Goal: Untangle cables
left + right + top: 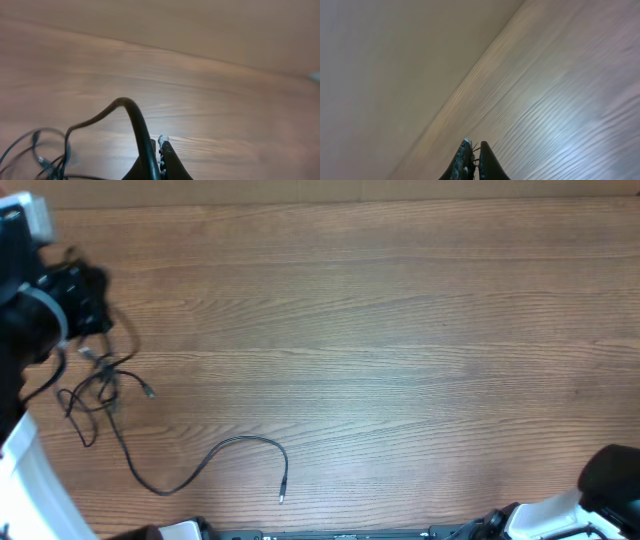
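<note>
The table's bare middle lies right of my left gripper in the overhead view, so I need to carry the piece of cable that way and release it in open space.
The cables (105, 385) lie in a thin black tangle at the table's left. One long strand (215, 450) runs out to a plug end (282, 496) near the front edge. My left gripper (100, 320) hovers just behind the tangle. In the left wrist view, my left gripper (160, 141) is shut on one cable strand (131, 107). That strand arcs up from the jaws and drops to the tangle (47, 160) at lower left. My right gripper (605, 470) is out of the overhead view, past its right edge, far from the cables. In its own view, the right gripper (475, 144) is shut on nothing.
The wooden table (400, 330) stretches bare to the right of the tangle. White arm parts (30, 480) stand at the front left, and the right arm's base (545, 520) at the front right. The table's back edge (330, 202) runs along the top.
</note>
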